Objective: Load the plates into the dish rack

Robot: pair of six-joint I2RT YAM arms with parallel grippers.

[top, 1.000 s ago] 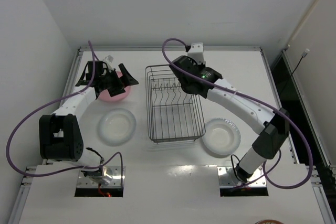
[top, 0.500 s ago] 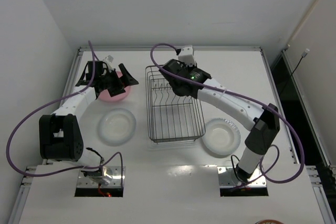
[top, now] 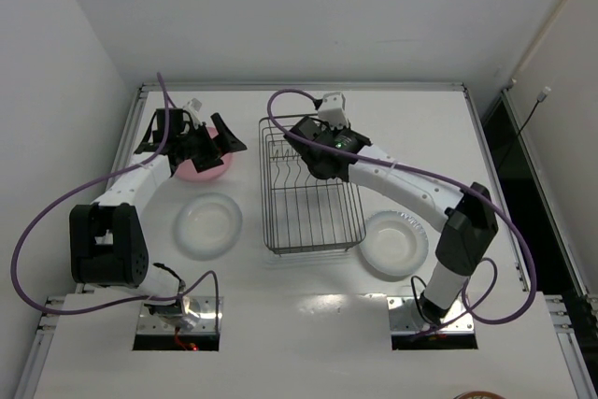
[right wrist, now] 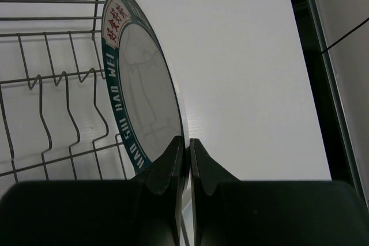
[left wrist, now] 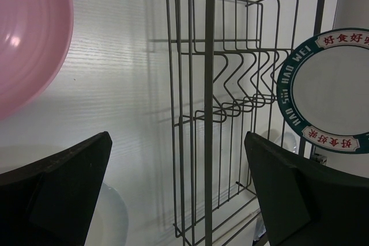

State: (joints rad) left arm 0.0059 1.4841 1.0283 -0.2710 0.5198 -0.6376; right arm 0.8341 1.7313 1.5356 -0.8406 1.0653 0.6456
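Note:
The divider wires at the rack's far end stand bare beneath the upright plate, so my right gripper should lower the plate into them and let it go.
My right gripper (right wrist: 188,145) is shut on the rim of the white plate with the dark blue-green patterned rim (right wrist: 144,84), holding it upright on edge. That plate (left wrist: 340,90) hangs over the far end of the wire dish rack (top: 308,195), where the right gripper (top: 318,158) reaches in from the right. The left gripper (top: 201,142) hovers open over the pink plate (top: 201,165), with nothing between its fingers (left wrist: 57,188). One translucent white plate (top: 207,224) lies left of the rack and another (top: 395,243) lies to its right.
The rack's upright divider prongs (left wrist: 236,82) stand bare. Purple cables (top: 56,221) loop off both arms. The table's raised edge (top: 299,87) runs along the back, and walls close in on the left and behind.
The right arm has swung left and its wrist has turned, carrying the patterned plate over the rack's far end. The left arm has not moved.

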